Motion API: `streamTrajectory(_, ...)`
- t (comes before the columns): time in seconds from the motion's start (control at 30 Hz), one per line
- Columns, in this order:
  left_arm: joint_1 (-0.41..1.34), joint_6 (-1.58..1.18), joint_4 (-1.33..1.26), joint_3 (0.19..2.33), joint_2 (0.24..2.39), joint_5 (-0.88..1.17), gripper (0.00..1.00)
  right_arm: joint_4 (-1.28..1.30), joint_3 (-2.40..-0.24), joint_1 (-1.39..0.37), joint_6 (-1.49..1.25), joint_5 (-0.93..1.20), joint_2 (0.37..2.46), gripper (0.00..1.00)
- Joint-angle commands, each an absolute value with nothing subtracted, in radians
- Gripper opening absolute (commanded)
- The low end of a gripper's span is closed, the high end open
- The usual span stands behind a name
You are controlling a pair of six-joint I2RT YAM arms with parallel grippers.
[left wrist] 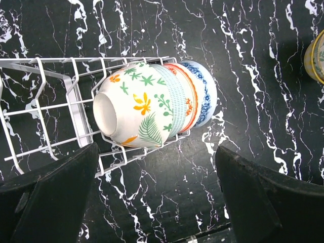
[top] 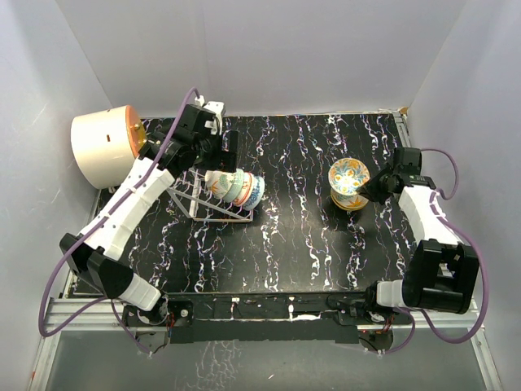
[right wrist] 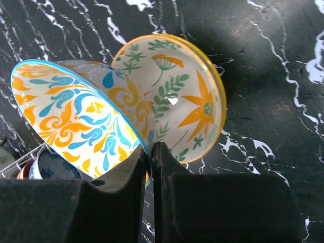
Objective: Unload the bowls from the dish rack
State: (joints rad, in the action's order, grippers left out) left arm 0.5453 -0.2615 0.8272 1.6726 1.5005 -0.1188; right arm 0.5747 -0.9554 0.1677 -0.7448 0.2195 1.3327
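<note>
The blue-and-orange bowl is hanging off-centre above the orange-rimmed one. My right gripper will next lower the held bowl and move it slightly back into the orange-rimmed one, then let it go.
The silver wire dish rack stands left of centre and holds four nested bowls on their sides; in the left wrist view the rack holds a white floral bowl, a teal-patterned one, a red-rimmed one and a blue-patterned one. My left gripper is open just behind the rack, its fingers wide apart. My right gripper is shut on the rim of a blue-and-orange bowl, held over two nested bowls on the table, one orange-rimmed and one yellow-rimmed. Together they show as a stack.
A large cream-and-orange cylinder lies at the far left beside the left arm. The black marbled table is walled by white panels on three sides.
</note>
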Motion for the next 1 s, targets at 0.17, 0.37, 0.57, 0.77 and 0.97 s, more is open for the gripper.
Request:
streamTrajectory(0.17, 0.550, -0.265, 0.851, 1.647, 1.473, -0.134, 0.97, 0.543, -0.927, 0.215, -0.784, 0.185, 1.300, 0.08)
streamTrajectory(0.37, 0.550, -0.289, 0.848, 1.640, 1.473, -0.112, 0.97, 0.536, -0.908, 0.224, -0.781, 0.203, 1.312, 0.08)
streamTrajectory(0.57, 0.550, -0.302, 0.847, 1.638, 1.473, -0.096, 0.97, 0.526, -0.907, 0.226, -0.779, 0.215, 1.335, 0.11)
streamTrajectory(0.77, 0.549, -0.296, 0.851, 1.644, 1.478, -0.098, 0.97, 0.514, -0.899, 0.227, -0.782, 0.222, 1.343, 0.16)
streamTrajectory(0.97, 0.550, -0.295, 0.853, 1.643, 1.482, -0.093, 0.97, 0.502, -0.893, 0.227, -0.785, 0.239, 1.358, 0.16)
